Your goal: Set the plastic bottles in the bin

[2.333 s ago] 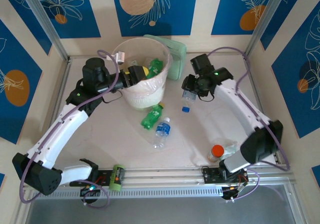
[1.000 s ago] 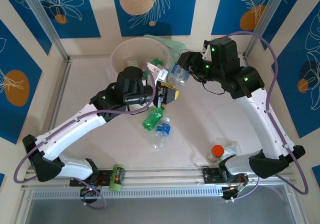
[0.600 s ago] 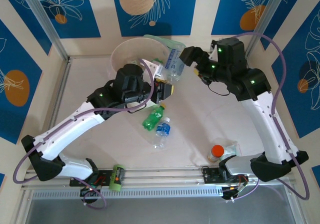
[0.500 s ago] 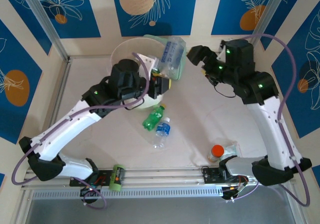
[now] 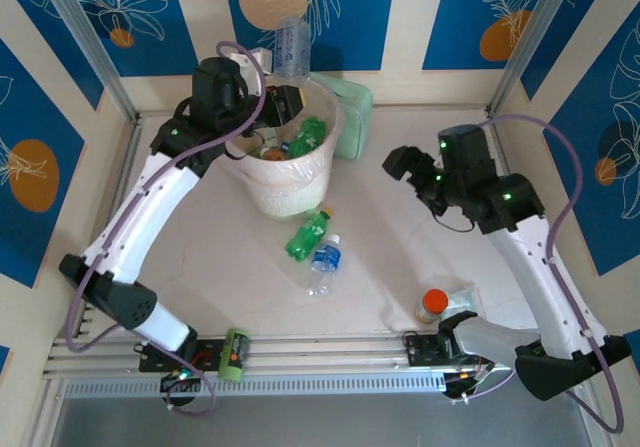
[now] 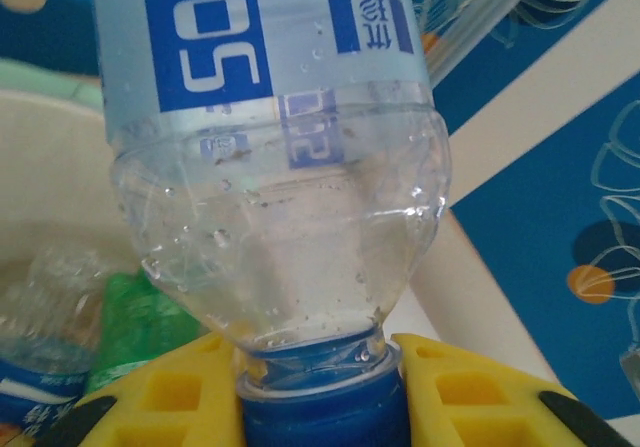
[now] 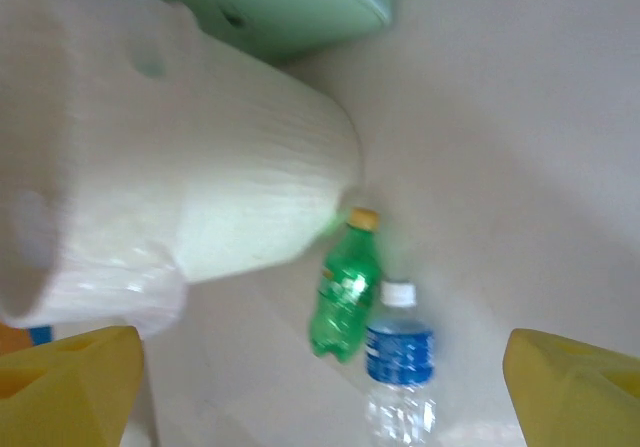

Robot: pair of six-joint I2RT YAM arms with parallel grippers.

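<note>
The bottle still stands above the bin's back rim, so I will move my left gripper down to the bin's opening (image 5: 298,133) (image 6: 75,267) and let go of the bottle's blue cap there.
My left gripper (image 5: 287,89) is raised over the back rim of the bin (image 5: 285,182) and is shut on the blue cap of a clear, blue-labelled plastic bottle (image 5: 293,42), which stands base up above it. In the left wrist view the yellow fingers (image 6: 455,392) pinch that cap under the bottle (image 6: 275,217). Several bottles lie inside the bin, one of them green (image 5: 310,132). On the table in front of the bin lie a green bottle (image 5: 305,235) (image 7: 345,292) and a clear bottle (image 5: 324,262) (image 7: 400,367). My right gripper (image 5: 400,162) (image 7: 320,397) hangs open and holds nothing, right of the bin.
A pale green flat box (image 5: 350,107) leans behind the bin on its right. An orange-capped clear container (image 5: 432,305) stands near the right arm's base. Blue-patterned walls close in the table at the back and sides.
The clear bottle passed from my right gripper to my left. My left arm then swung it up and back over the bin. My right gripper opened and drew away to the right.
</note>
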